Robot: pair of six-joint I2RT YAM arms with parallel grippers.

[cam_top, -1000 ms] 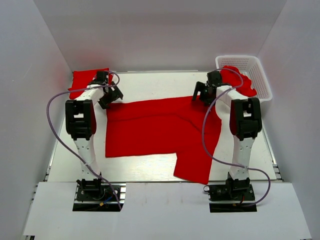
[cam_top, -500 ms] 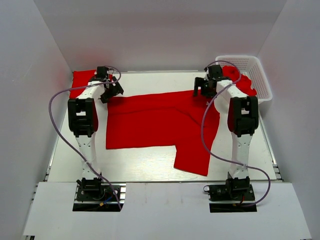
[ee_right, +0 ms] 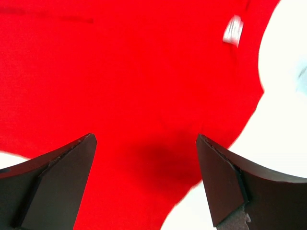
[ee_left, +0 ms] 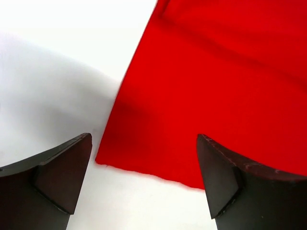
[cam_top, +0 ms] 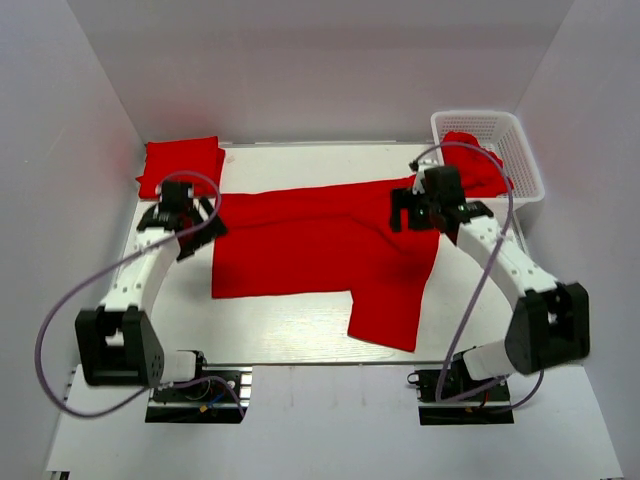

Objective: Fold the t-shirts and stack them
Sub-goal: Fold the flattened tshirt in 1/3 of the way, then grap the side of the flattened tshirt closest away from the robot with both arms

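Note:
The table is bare on both sides of the spread shirt's near corner [cam_top: 216, 294] [ee_left: 101, 159], leaving the edges open to pinch, so my left gripper needs to move back and down onto it next.
One red t-shirt [cam_top: 320, 245] lies spread flat across the middle of the white table, with one part reaching toward the front edge. A folded red t-shirt [cam_top: 180, 165] lies at the back left corner. Another red t-shirt [cam_top: 472, 160] is bunched in the basket. My left gripper [cam_top: 197, 232] is open and empty over the spread shirt's left edge. In the left wrist view the gripper [ee_left: 144, 177] hangs above the shirt's corner [ee_left: 216, 96]. My right gripper [cam_top: 405, 212] is open and empty over the shirt's right part. The right wrist view shows the gripper [ee_right: 144, 177] above red cloth [ee_right: 120, 72] with a white label [ee_right: 233, 29].
A white plastic lattice basket [cam_top: 522, 150] stands at the back right corner. White walls close in the table on three sides. Bare table [cam_top: 280, 325] shows in front of the spread shirt. Purple cables loop beside both arms.
Both grippers have come back from the shirt's far edge toward the near side, and both arms have swung outward. The shirt slid slightly toward the back and now lies flat.

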